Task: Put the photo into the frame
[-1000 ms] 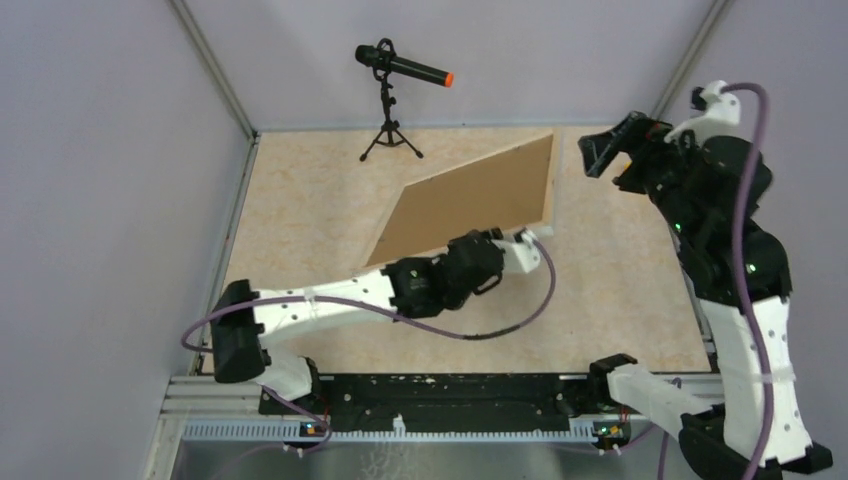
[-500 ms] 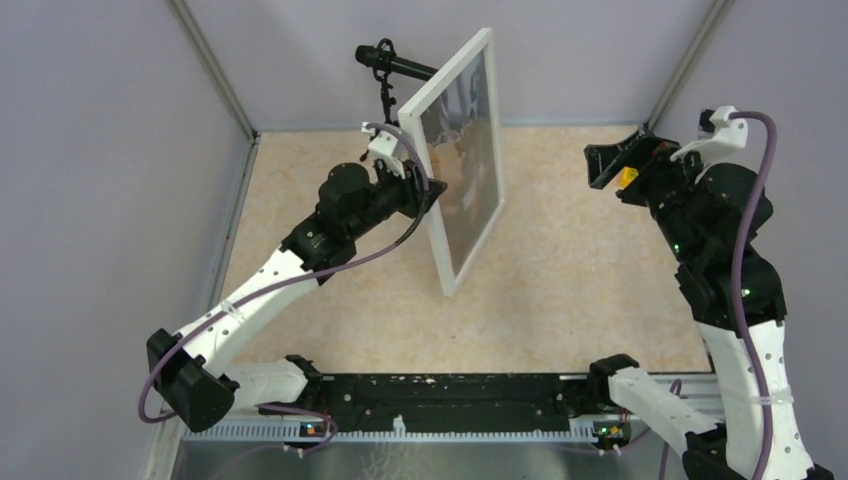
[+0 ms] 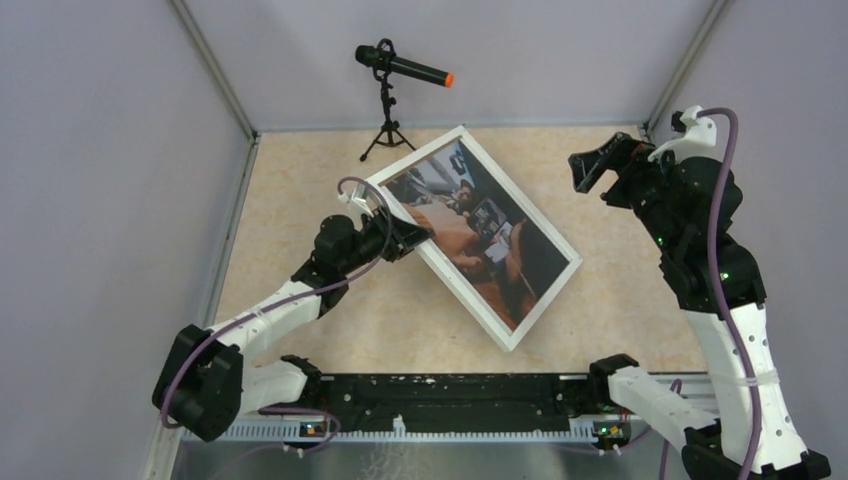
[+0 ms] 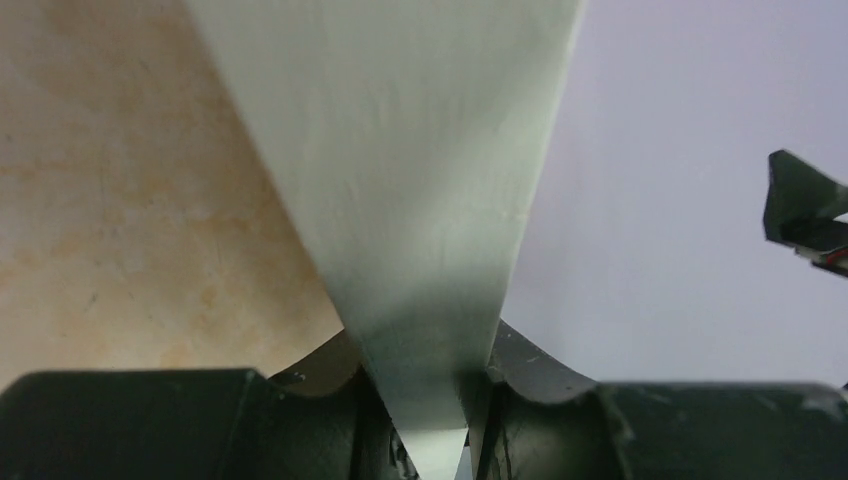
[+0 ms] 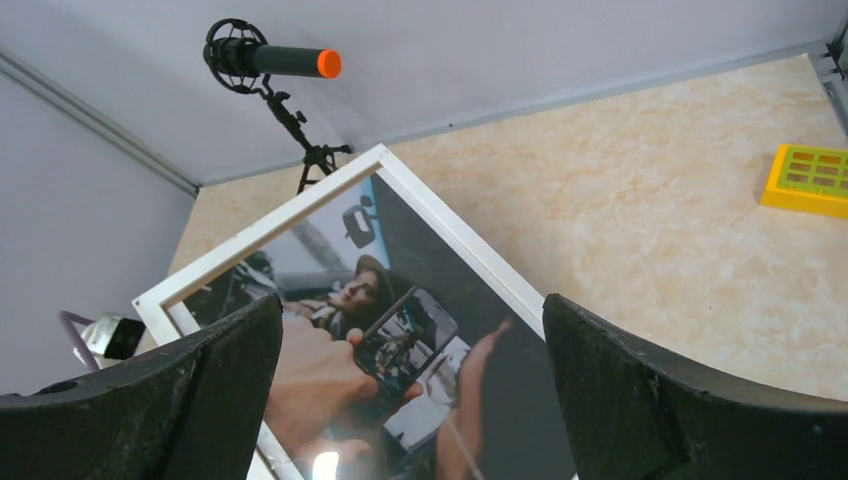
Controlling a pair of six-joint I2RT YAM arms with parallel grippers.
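Observation:
Next, the left gripper goes down and to the right in the top view toward the bare tabletop and releases the picture frame (image 4: 420, 200), as the photo already sits inside.
The pale frame (image 3: 540, 226) is held face up and diagonal above the table middle, with the photo (image 3: 470, 235) showing inside it: a hand holding a phone, in brown, black and blue tones. My left gripper (image 3: 416, 238) is shut on the frame's left long rail. In the left wrist view that rail (image 4: 420, 200) runs up from between the jaws of the left gripper (image 4: 432, 400). My right gripper (image 3: 594, 168) is open and empty, raised beyond the frame's far right side. The right wrist view looks down between the wide-open fingers of the right gripper (image 5: 412, 400) onto the photo (image 5: 400, 350) and the frame (image 5: 450, 225).
A microphone (image 3: 400, 68) on a small tripod stands at the back of the table, also in the right wrist view (image 5: 270, 62). A yellow grid piece (image 5: 808, 178) lies on the table at the right. Grey walls close the left, back and right sides.
The frame went from brown backing up, to standing upright in my left gripper, to lying picture side up. My left arm drew back and down. My right gripper lowered slightly.

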